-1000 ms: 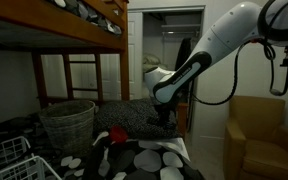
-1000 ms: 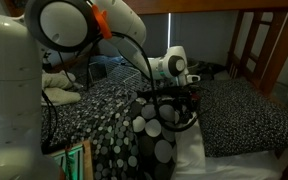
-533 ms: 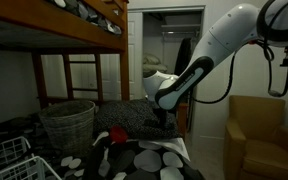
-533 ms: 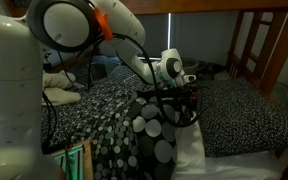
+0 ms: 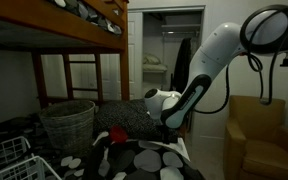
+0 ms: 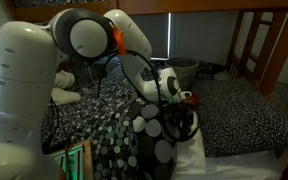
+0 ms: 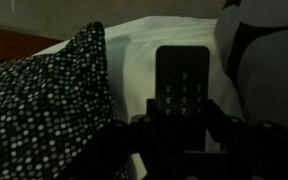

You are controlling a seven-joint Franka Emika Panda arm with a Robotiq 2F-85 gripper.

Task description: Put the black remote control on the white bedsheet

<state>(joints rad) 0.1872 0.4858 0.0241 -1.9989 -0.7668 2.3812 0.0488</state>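
My gripper lowers onto the white bedsheet [image 5: 181, 148] [image 7: 134, 62] beside the finely dotted black cloth next and releases the remote there, because the sheet lies clear beneath it.
In the wrist view my gripper [image 7: 182, 128] is shut on the black remote control [image 7: 182, 82], whose button end points away from me. Under and behind the remote lies the white bedsheet [image 7: 134, 62]. In an exterior view the gripper [image 6: 185, 118] hangs low over the edge of the white bedsheet [image 6: 191, 160]. In an exterior view the gripper [image 5: 173, 128] is low behind the spotted cover, and the remote is too dark to make out there.
A dark cover with white oval spots [image 6: 152, 140] [image 5: 149, 160] lies beside the sheet. A finely dotted black cloth [image 7: 54, 100] is on the left in the wrist view. A wicker basket [image 5: 67, 122], a red object [image 5: 116, 133], a brown armchair [image 5: 256, 130] and the wooden bunk frame [image 5: 74, 35] stand around.
The arm has come down and the gripper has sunk lower toward the sheet, still holding the remote.
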